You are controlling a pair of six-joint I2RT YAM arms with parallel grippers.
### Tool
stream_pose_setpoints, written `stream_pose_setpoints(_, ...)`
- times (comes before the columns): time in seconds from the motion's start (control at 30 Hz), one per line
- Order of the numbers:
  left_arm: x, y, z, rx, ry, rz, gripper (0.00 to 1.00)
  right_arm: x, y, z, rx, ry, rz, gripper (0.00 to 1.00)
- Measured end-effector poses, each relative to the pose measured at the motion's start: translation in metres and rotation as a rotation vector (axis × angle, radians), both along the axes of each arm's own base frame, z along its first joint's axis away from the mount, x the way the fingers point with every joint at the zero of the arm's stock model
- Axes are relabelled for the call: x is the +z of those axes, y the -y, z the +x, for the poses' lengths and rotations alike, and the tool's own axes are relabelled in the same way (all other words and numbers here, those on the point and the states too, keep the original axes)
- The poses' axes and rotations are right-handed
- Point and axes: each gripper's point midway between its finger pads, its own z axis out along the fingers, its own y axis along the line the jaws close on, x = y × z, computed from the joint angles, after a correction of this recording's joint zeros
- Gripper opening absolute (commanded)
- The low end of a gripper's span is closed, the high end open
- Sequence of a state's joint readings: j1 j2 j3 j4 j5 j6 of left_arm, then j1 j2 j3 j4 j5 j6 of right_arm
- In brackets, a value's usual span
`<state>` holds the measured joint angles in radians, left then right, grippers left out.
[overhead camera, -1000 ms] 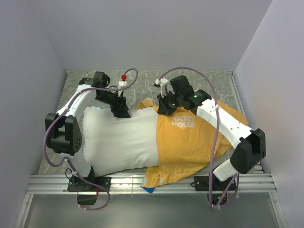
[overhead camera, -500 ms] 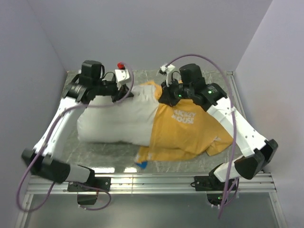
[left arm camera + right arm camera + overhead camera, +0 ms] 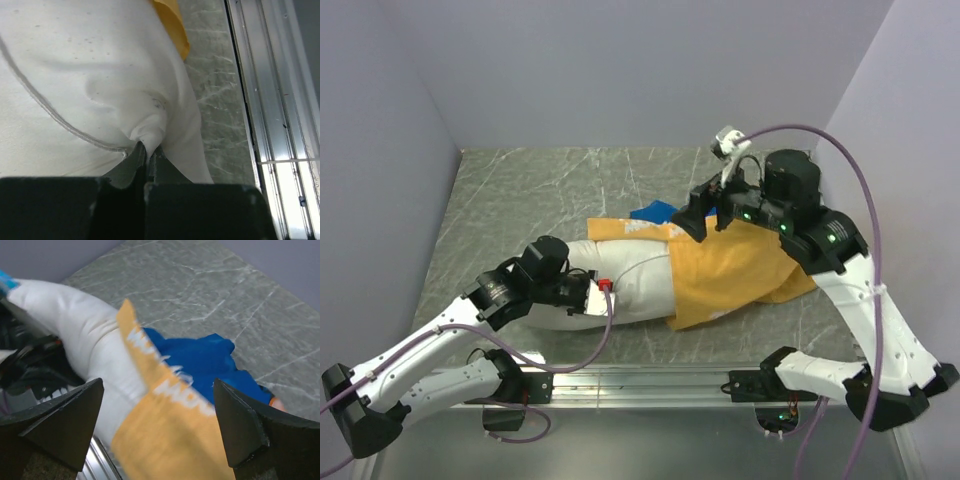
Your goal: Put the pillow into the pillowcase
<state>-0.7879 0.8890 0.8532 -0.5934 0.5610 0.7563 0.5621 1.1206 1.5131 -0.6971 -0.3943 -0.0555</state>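
My left gripper holds the pinched fold, and much of the pillow (image 3: 632, 283) is still outside the pillowcase. Next it needs to carry the fold outward toward the far orange strip (image 3: 610, 229) and release it.
The white pillow (image 3: 632, 283) lies across the table, its right end inside the orange-yellow pillowcase (image 3: 732, 268), whose blue side (image 3: 655, 212) peeks out behind. My left gripper (image 3: 596, 298) is at the pillow's near edge, shut on a pinch of the white fabric (image 3: 148, 131). In the left wrist view the left gripper (image 3: 148, 148) has its jaws pressed together on that fold. My right gripper (image 3: 706, 216) hovers above the pillowcase's opening. In the right wrist view it (image 3: 157, 383) is open, with the lettered orange cloth (image 3: 170, 440), the blue cloth (image 3: 200, 360) and the pillow (image 3: 75, 325) below it.
An aluminium rail (image 3: 650, 380) runs along the table's near edge, close beside the pillow (image 3: 272, 100). Grey walls close in the marble-patterned tabletop (image 3: 540, 190) on three sides. Purple cables loop off both arms.
My right gripper opened, let go of the pillowcase and rose to the right. My left arm swung to the near side with its jaws shut. The pillow still sits only partly inside the case.
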Motion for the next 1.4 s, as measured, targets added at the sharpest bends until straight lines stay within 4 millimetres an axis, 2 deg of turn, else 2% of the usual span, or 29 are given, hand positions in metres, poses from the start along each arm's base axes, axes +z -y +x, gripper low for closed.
stream_pose_setpoints(0.07, 0.001, 0.003, -0.003, -0.021, 0.017, -0.002, 0.0, -0.008, -0.004, 0.016, -0.026, -0.029, -0.011, 0.98)
stream_pose_setpoints(0.13, 0.004, 0.004, -0.001, -0.019, 0.031, -0.007, 0.0, -0.027, -0.016, 0.031, -0.02, -0.082, -0.04, 0.99)
stream_pose_setpoints(0.2, 0.005, 0.004, 0.002, -0.009, 0.046, -0.005, 0.0, -0.05, -0.031, 0.049, -0.005, -0.146, -0.078, 0.99)
stream_pose_setpoints(0.27, 0.004, 0.005, 0.005, -0.004, 0.052, 0.001, 0.0, -0.082, -0.048, 0.066, 0.014, -0.23, -0.126, 0.99)
stream_pose_setpoints(0.33, 0.004, 0.005, 0.007, -0.001, 0.058, 0.004, 0.0, -0.108, -0.056, 0.073, 0.03, -0.297, -0.168, 0.99)
stream_pose_setpoints(0.4, 0.005, 0.005, 0.008, 0.001, 0.062, 0.005, 0.0, -0.126, -0.063, 0.069, 0.059, -0.34, -0.207, 0.98)
stream_pose_setpoints(0.5, 0.005, 0.005, 0.008, 0.0, 0.063, 0.006, 0.0, -0.126, -0.072, 0.055, 0.114, -0.334, -0.23, 0.94)
stream_pose_setpoints(0.67, 0.006, 0.006, 0.01, 0.001, 0.064, 0.008, 0.0, -0.106, -0.085, 0.044, 0.182, -0.3, -0.206, 0.94)
stream_pose_setpoints(0.87, 0.008, 0.007, 0.013, 0.001, 0.075, 0.012, 0.0, -0.073, -0.085, 0.045, 0.192, -0.282, -0.129, 0.98)
stream_pose_setpoints(1.0, 0.008, 0.007, 0.013, 0.0, 0.078, 0.014, 0.0, -0.055, -0.083, 0.031, 0.234, -0.253, -0.102, 0.99)
stream_pose_setpoints(1.17, 0.009, 0.006, 0.013, -0.003, 0.081, 0.018, 0.0, -0.066, -0.092, 0.009, 0.306, -0.229, -0.178, 0.97)
stream_pose_setpoints(1.2, 0.01, 0.006, 0.013, -0.003, 0.081, 0.018, 0.0, -0.071, -0.095, 0.007, 0.315, -0.225, -0.202, 0.95)
stream_pose_setpoints(1.3, 0.01, 0.007, 0.013, -0.007, 0.085, 0.021, 0.0, -0.093, -0.104, 0.006, 0.323, -0.233, -0.274, 0.72)
stream_pose_setpoints(1.33, 0.011, 0.007, 0.014, -0.007, 0.086, 0.021, 0.0, -0.101, -0.106, 0.01, 0.312, -0.244, -0.296, 0.57)
stream_pose_setpoints(1.4, 0.011, 0.007, 0.014, -0.008, 0.09, 0.021, 0.0, -0.116, -0.11, 0.022, 0.279, -0.267, -0.331, 0.43)
